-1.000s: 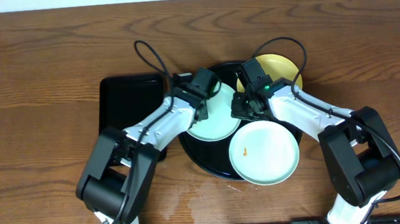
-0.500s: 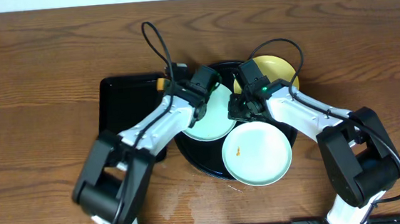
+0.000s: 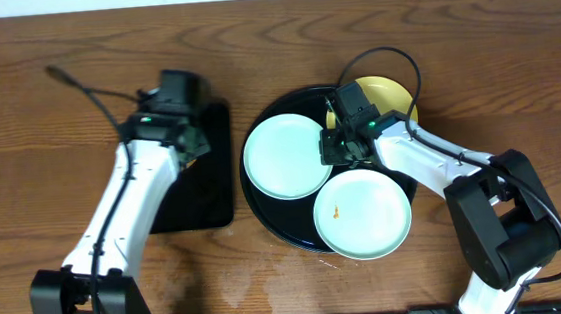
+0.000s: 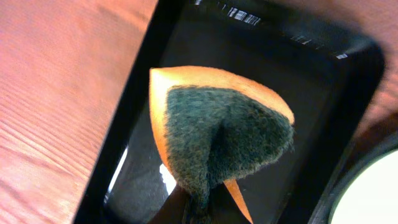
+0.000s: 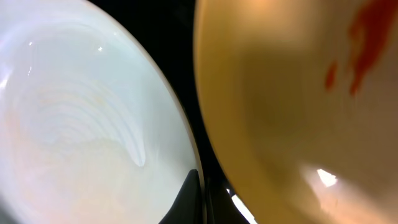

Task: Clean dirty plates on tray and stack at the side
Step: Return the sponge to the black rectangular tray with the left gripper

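The orange sponge goes down with my left gripper to the bottom of the black rectangular tray below and is released there next, since the gripped mint plate looks clean.
The round black tray (image 3: 274,221) holds three plates. A clean-looking mint plate (image 3: 281,157) lies at its left. A second mint plate (image 3: 365,215) with a small orange smear lies at the front. A yellow plate (image 3: 393,95) with orange smears (image 5: 354,43) lies at the back right, partly under my right arm. My right gripper (image 3: 338,150) is shut on the rim of the left mint plate (image 5: 74,112), beside the yellow plate (image 5: 280,106). My left gripper (image 3: 186,134) is shut on an orange sponge with a dark green face (image 4: 224,134).
A smaller black rectangular tray (image 3: 209,198) lies left of the round tray; the sponge hangs over it (image 4: 124,143). A small wet patch (image 3: 324,264) marks the wood in front of the round tray. Brown table wood surrounds both trays.
My left arm has swung left, off the mint plate, carrying the sponge over the rectangular tray. The left mint plate is uncovered. My right gripper has stayed in place.
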Available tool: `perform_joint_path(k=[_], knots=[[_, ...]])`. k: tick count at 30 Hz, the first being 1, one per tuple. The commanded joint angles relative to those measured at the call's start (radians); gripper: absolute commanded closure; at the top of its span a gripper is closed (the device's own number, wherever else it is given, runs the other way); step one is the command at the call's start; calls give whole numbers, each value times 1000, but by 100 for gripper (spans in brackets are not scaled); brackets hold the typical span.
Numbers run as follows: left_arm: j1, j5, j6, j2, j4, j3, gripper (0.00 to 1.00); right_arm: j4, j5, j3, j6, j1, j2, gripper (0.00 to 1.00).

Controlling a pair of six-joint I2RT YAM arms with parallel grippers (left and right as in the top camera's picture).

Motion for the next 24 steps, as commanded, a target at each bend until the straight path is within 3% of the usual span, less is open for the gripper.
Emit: perform_joint_path(k=[1, 8, 13, 16, 24], knots=[[74, 193, 35, 21, 34, -78, 93, 15, -2, 8, -158, -1, 10, 99], [92, 233, 108, 27, 107, -148, 85, 12, 0, 23, -234, -1, -2, 99], [92, 233, 109, 27, 108, -148, 48, 8, 52, 34, -320, 0, -65, 99], [92, 233, 134, 26, 114, -148, 37, -6, 134, 34, -349, 6, -127, 99], [92, 238, 134, -8, 114, -145, 32, -21, 326, 34, -467, 65, -262, 99]])
